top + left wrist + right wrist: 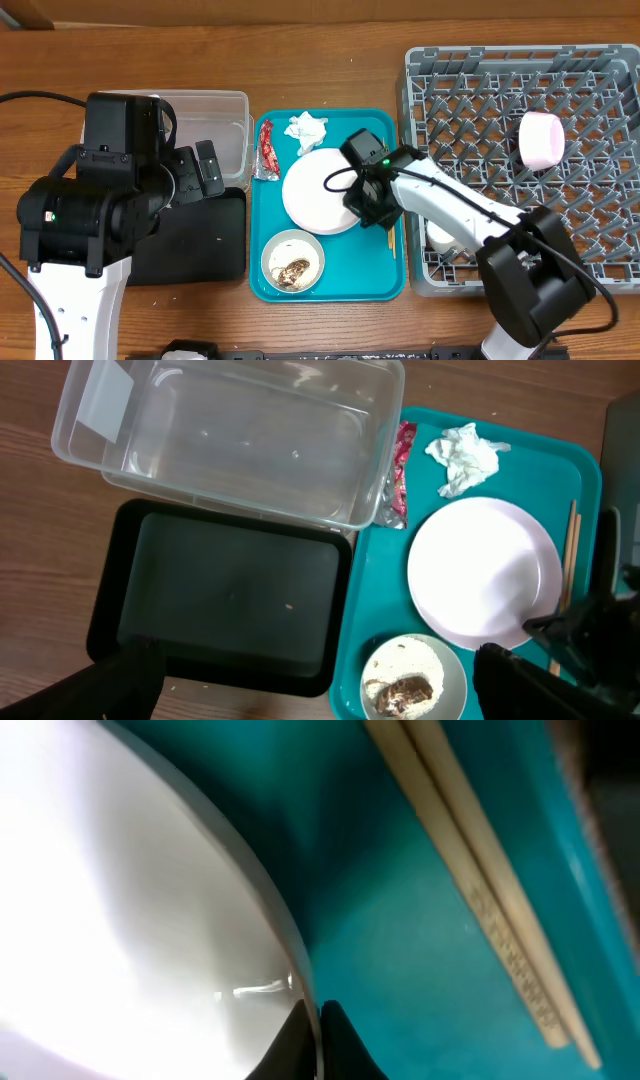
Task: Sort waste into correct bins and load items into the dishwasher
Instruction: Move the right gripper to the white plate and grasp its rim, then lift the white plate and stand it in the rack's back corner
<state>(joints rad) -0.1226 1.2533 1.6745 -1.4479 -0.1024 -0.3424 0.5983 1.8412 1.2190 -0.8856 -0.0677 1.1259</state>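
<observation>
My right gripper will lift outward next and let go of the plate [315,190] upright in the dishwasher's wires by the pink bowl [522,103], because the wires are to the gripper's right in the overhead view.
My right gripper [368,195] is shut on the right rim of the round pale plate [315,190], which rests on the teal tray. The right wrist view shows both fingertips [312,1020] pinching the plate's edge [120,900], with the chopsticks [480,870] beside them. A red wrapper [267,150], a white tissue [306,129] and a white bowl of food scraps [292,262] also lie on the tray. My left gripper [315,690] is open and empty above the black tray [230,595], near the clear tub [240,440].
The grey dish rack [520,100] stands at the right, holding a pink bowl [541,140] and a white cup [440,238]. The teal tray [340,280] sits between the rack and the two bins.
</observation>
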